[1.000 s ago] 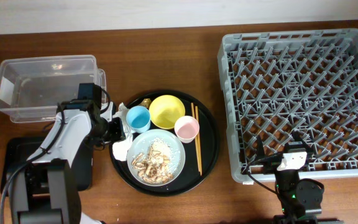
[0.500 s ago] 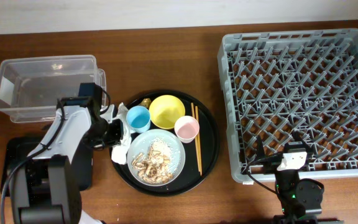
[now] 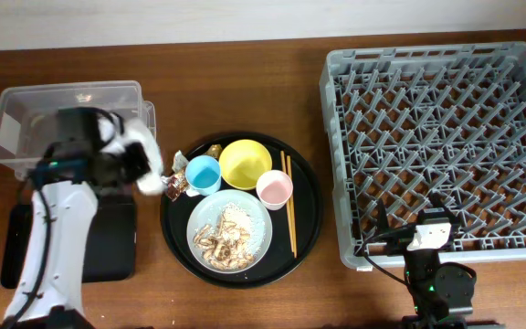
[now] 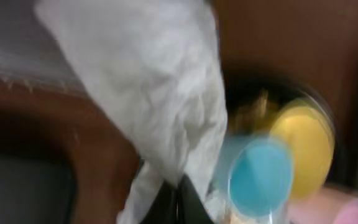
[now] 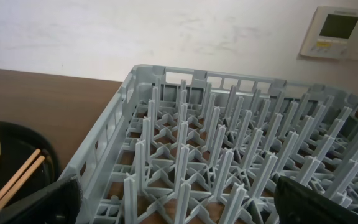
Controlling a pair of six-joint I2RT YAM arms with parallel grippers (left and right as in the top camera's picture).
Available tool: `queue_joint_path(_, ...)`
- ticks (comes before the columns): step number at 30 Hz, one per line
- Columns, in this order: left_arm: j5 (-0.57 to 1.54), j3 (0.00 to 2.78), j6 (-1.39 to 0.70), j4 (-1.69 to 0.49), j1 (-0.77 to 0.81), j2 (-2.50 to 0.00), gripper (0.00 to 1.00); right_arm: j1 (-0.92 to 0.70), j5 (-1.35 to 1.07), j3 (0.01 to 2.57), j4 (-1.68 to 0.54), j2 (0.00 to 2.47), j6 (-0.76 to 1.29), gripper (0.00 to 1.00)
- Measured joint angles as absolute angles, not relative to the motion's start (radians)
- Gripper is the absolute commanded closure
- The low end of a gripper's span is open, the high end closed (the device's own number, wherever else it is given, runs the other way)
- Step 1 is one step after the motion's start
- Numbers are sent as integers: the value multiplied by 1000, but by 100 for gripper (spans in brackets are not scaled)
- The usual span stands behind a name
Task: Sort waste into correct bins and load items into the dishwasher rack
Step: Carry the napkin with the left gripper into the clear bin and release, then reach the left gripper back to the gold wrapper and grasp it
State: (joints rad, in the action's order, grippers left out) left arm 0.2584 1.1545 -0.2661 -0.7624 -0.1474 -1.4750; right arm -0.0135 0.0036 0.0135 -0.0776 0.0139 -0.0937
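My left gripper moves outward and left in the overhead view next, over the tub's open middle to release the napkin (image 3: 148,153), which hangs beside the clear tub.
My left gripper (image 3: 141,174) is shut on the crumpled white napkin (image 3: 148,153) and holds it above the table, between the clear tub (image 3: 26,137) and the round black tray. In the left wrist view the napkin (image 4: 157,93) hangs from the jaws (image 4: 176,205). The light-blue cup (image 3: 203,173), yellow bowl (image 3: 245,163), pink cup (image 3: 274,188) and the plate (image 3: 254,239) of food scraps (image 3: 222,236) stand on the round tray. A brown-gold wrapper (image 3: 214,149) lies at its back edge. My right gripper (image 5: 179,199) is open and empty over the grey rack's (image 3: 336,137) front edge.
The shallow black tray (image 3: 108,247) lies under my left arm at the front left. Wooden chopsticks (image 3: 289,201) lie on the right side of the round black tray (image 3: 304,228). A small brown and white scrap (image 3: 175,187) lies at its left rim.
My left gripper has lifted the napkin off the round tray's left edge and carried it up and left toward the clear tub. The right arm has not moved.
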Motion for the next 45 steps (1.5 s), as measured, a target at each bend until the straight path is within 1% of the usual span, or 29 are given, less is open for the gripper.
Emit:
queue_joint_path(3,258,1153,-413,-551,-237,-1469,99,-14,4,14,-78,14,-94,1)
queue_joint_path(4,242,1153,-466,-438,-250,-1470,99,-14,4,14,-78,15,-94,1)
queue_joint_path(5,218,1157,-506,-400,-258,-1469,99,-14,4,14,-78,15,-94,1)
queue_joint_path(9,11,1158,-648,-259,-271,-1473,98,-14,3,14,-78,15,-94,1)
queue_joint_path(10,-12,1159,-660,-218,-271,-1488,89,-14,4,14,-78,15,-94,1)
queue_joint_path(11,-30,1160,-671,-184,-271,-1518,76,-14,3,14,-78,15,-94,1)
queue_joint_path(12,-40,1160,-674,-175,-271,-1545,52,-14,3,14,-78,15,-94,1)
queue_joint_path(13,-49,1160,-683,-149,-271,-1579,46,-14,4,14,-78,15,-94,1)
queue_joint_path(15,-59,1159,-690,-101,-272,-1649,28,-14,4,14,-78,15,-94,1)
queue_joint_path(16,-60,1159,-695,-86,-275,-1664,20,-14,3,14,-78,15,-94,1)
queue_joint_path(18,-60,1159,-693,-76,-284,-1665,14,-14,4,14,-78,15,-94,1)
queue_joint_path(21,40,1159,-692,-96,-297,-1650,14,-14,4,14,-77,15,-94,1)
queue_joint_path(23,239,1159,-689,-149,-297,-1596,14,-14,4,14,-78,15,-94,1)
queue_joint_path(24,326,1160,-685,-176,-297,-1568,18,-14,4,14,-77,15,-94,1)
queue_joint_path(25,419,1164,-678,-245,-294,-1539,29,-14,4,14,-77,15,-93,1)
queue_joint_path(27,540,1171,-631,-374,-278,-1507,29,-14,4,14,-78,15,-94,1)
queue_joint_path(29,601,1168,-455,-548,-216,-1505,29,-14,4,14,-78,15,-94,1)
queue_joint_path(30,594,1168,-381,-595,-181,-1505,29,-14,4,14,-78,15,-94,1)
queue_joint_path(31,536,1166,-311,-649,-129,-1505,30,-14,4,14,-78,15,-94,1)
queue_joint_path(32,483,1166,-288,-671,-104,-1506,35,-14,4,14,-78,15,-94,1)
queue_joint_path(33,374,1166,-256,-705,-69,-1506,40,-14,4,14,-78,15,-94,1)
queue_joint_path(35,259,1166,-230,-724,-43,-1509,45,-14,4,14,-78,15,-94,1)
queue_joint_path(36,195,1166,-220,-730,-36,-1512,51,-14,4,14,-78,15,-94,1)
queue_joint_path(38,144,1166,-211,-754,-36,-1522,52,-14,4,14,-78,15,-94,1)
queue_joint_path(39,126,1166,-209,-775,-36,-1531,47,-14,3,14,-78,15,-94,1)
queue_joint_path(42,100,1166,-167,-821,-36,-1560,46,-14,4,14,-78,15,-94,1)
queue_joint_path(45,94,1166,-64,-857,-36,-1596,46,-14,3,14,-78,15,-94,1)
